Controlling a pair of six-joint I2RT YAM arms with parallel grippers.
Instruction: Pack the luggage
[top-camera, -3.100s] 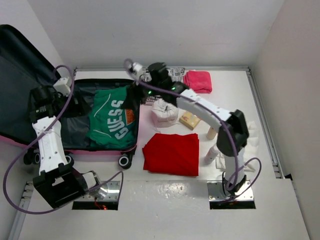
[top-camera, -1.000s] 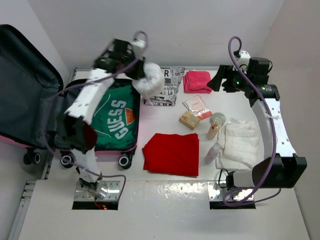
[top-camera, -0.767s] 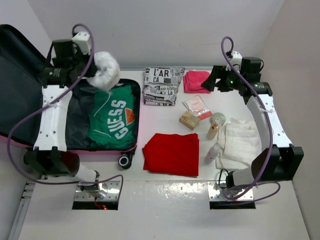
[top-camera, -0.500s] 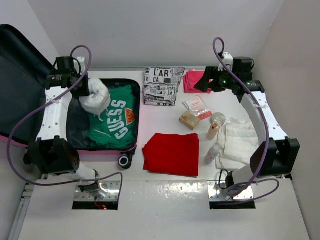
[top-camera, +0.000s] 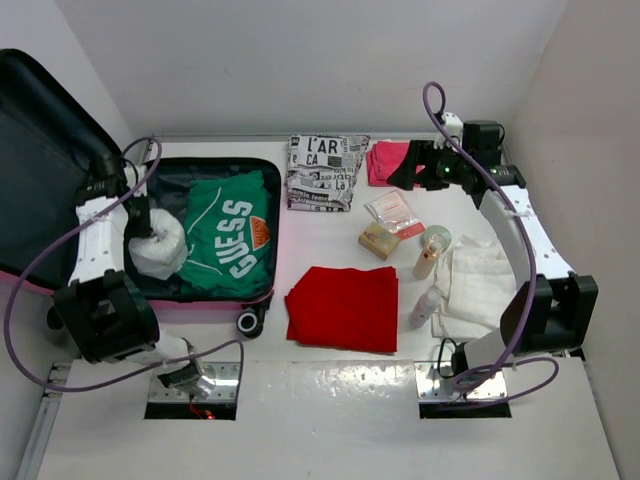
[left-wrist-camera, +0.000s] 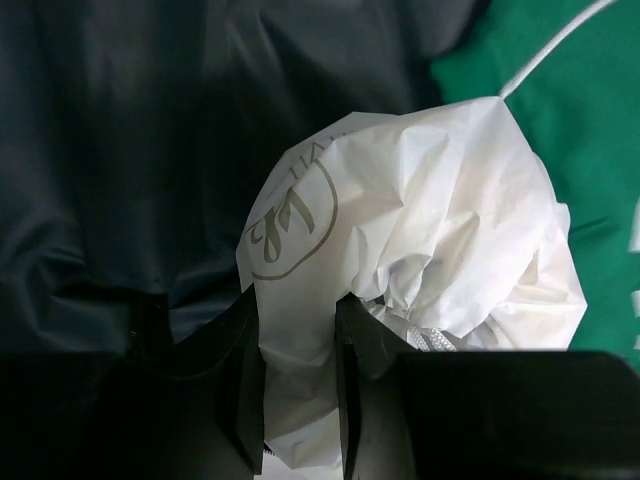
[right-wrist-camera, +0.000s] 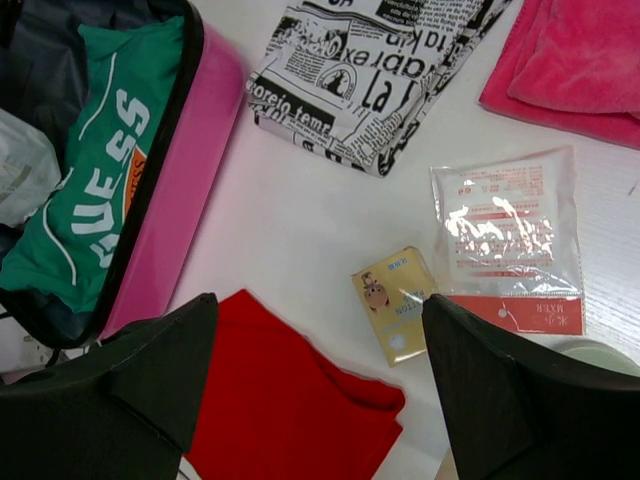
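Note:
The luggage's near corner by the lid (top-camera: 152, 282) lies below and back from my left gripper. I will next lower it, draw it back and release the white bag there.
The luggage (top-camera: 277, 262) lies open at the left, pink shell (right-wrist-camera: 170, 190) down, its dark lid raised against the wall. A green GUESS shirt (top-camera: 232, 238) fills its right half. My left gripper (top-camera: 137, 222) reaches into the left half, shut on a crumpled white bag (top-camera: 158, 252). In the left wrist view the black fingers (left-wrist-camera: 247, 385) pinch a fold of that bag (left-wrist-camera: 430, 220) over the grey lining. My right gripper (top-camera: 402, 172) hovers open at the back right, holding nothing (right-wrist-camera: 315, 330).
On the table lie a newspaper-print packet (top-camera: 321, 170), a pink towel (top-camera: 388, 160), a clear sachet (top-camera: 394, 212), a small yellow box (top-camera: 379, 240), a folded red cloth (top-camera: 343, 306), two small bottles (top-camera: 431, 250) and a white cloth (top-camera: 482, 285).
My left arm swung the white bag from above the newspaper-print packet over to the suitcase and lowered it into its left half. The right gripper drifted a little left, still open.

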